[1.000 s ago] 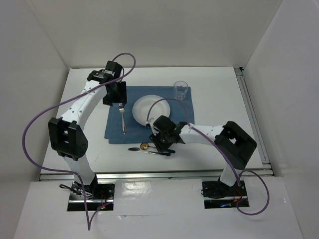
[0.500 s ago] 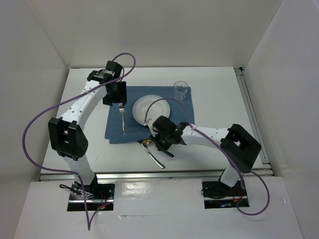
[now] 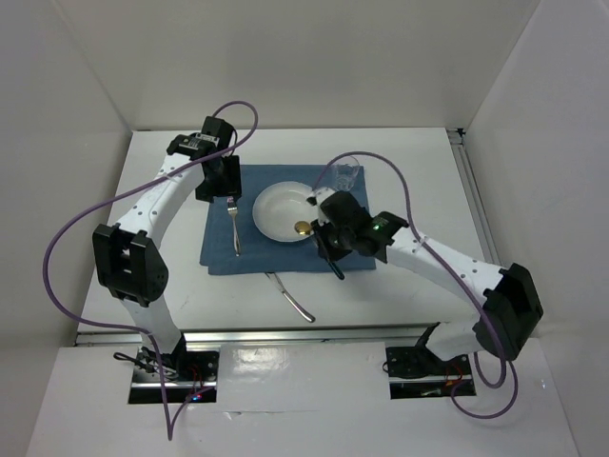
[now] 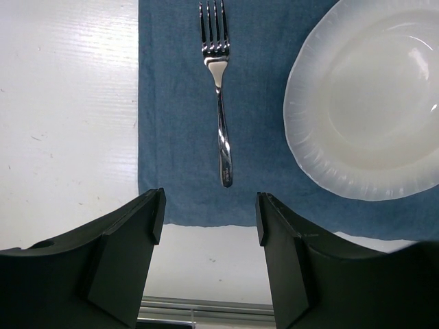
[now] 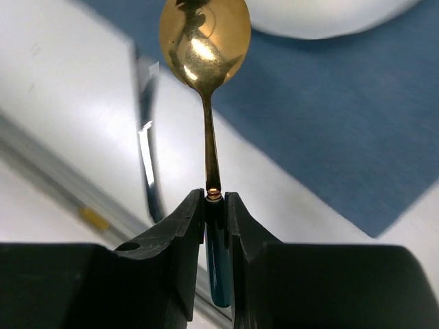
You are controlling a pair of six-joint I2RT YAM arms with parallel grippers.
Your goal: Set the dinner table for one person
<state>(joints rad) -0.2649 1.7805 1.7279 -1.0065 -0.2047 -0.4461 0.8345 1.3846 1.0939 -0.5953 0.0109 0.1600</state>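
My right gripper will go right in the top view next, straighten the slanting spoon, lower and release it, as bare placemat (image 5: 363, 110) is below, beside the plate.
My right gripper (image 3: 326, 249) is shut on the teal handle of a gold spoon (image 3: 304, 227) and holds it in the air, with the bowl over the near right rim of the white plate (image 3: 282, 205). In the right wrist view the spoon (image 5: 204, 34) sticks out from the shut gripper (image 5: 215, 202). My left gripper (image 3: 217, 183) is open and empty above the far left of the blue placemat (image 3: 221, 249). A fork (image 4: 219, 103) lies on the placemat (image 4: 178, 137) left of the plate (image 4: 370, 96), just beyond my open left gripper (image 4: 209, 212).
A silver knife (image 3: 291, 297) lies slantwise on the white dinner table (image 3: 428, 190) in front of the placemat, blurred in the right wrist view (image 5: 147, 164). A clear glass (image 3: 345, 172) stands at the placemat's far right corner. A metal rail (image 3: 285, 333) runs along the near edge.
My right gripper lifted the spoon off the table in front of the placemat and carried it up and right to the plate's rim. The knife was turned slantwise. The left arm has not moved.
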